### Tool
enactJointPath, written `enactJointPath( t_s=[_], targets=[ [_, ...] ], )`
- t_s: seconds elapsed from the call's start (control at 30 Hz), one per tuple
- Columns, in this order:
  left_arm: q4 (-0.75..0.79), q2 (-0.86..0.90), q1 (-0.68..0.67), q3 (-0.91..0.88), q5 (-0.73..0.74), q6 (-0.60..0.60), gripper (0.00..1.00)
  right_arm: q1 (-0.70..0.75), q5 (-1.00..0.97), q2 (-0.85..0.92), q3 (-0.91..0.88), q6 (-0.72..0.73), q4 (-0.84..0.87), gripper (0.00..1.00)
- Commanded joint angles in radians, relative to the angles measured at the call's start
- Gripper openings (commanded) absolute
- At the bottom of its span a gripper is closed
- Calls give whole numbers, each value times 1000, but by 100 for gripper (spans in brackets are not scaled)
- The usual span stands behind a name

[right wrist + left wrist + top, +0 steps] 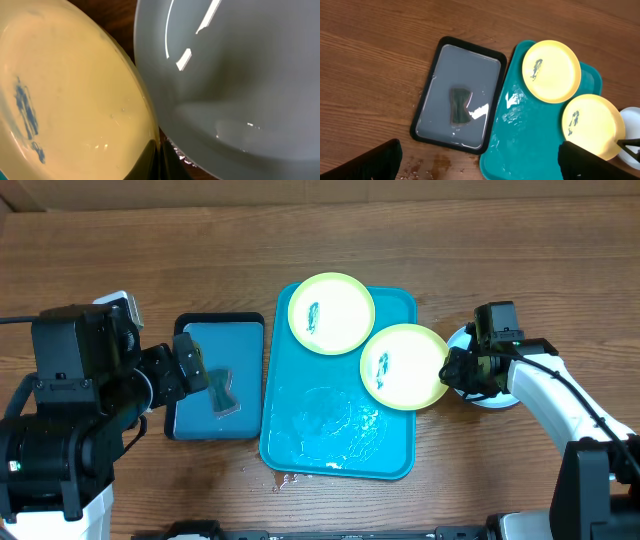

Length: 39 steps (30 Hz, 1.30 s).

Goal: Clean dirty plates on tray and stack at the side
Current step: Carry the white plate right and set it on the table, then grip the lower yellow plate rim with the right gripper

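My open left gripper lowers its fingers onto the sponge's narrow middle [223, 392] [460, 106] next, the slimmest part to pinch, as it lies below in the dark-rimmed tray.
The turquoise tray [300, 435] lies at the table's middle, wet, and shows in the left wrist view [530, 145]. One yellow-green plate [331, 312] with a teal smear rests on its far-left corner. A second smeared yellow-green plate [404, 366] overhangs the tray's right rim; my right gripper [449, 368] is shut on its right edge [75, 100]. A light blue plate [492, 395] sits on the table under the right arm, close in the right wrist view [235, 75]. My left gripper [480, 167] is open and empty, near the table's front-left.
A smaller dark-rimmed blue tray [190, 425] holding water and a dark sponge [221, 391] lies left of the turquoise tray. Water drops wet the wood [285, 478] at the turquoise tray's front-left corner.
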State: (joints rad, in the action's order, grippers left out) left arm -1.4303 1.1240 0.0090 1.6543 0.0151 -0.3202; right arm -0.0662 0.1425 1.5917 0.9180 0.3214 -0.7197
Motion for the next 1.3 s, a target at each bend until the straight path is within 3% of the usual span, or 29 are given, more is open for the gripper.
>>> enactJointPath(
  t_s=[0.0,0.13,0.33,0.57,0.83,0.9,0.97,1.03,1.27],
  targets=[
    [-3,2,6,14,-4,34,100,-1,8,-68,16,6,-27,4],
    [-10,2,5,14,-2,59,100,-43,47,-291,37,-17,-173,4],
    [-18,31,5,-28,2,97,100,-212,54,-336,27,-18,-263,4],
    [-8,90,5,-161,4,97,100,-437,-65,-189,-67,74,-53,4],
    [147,144,5,-367,5,96,100,-475,-89,-65,-67,125,78,4],
    [221,167,4,-433,3,95,100,-475,-89,-66,-63,131,90,10],
    [292,202,4,-492,3,69,100,-475,-89,-68,-44,152,64,27],
    [347,245,4,-536,3,51,97,-475,-90,-76,-24,159,24,35],
    [457,429,4,-597,-3,50,83,-475,-90,-190,0,170,-40,37]
  ],
)
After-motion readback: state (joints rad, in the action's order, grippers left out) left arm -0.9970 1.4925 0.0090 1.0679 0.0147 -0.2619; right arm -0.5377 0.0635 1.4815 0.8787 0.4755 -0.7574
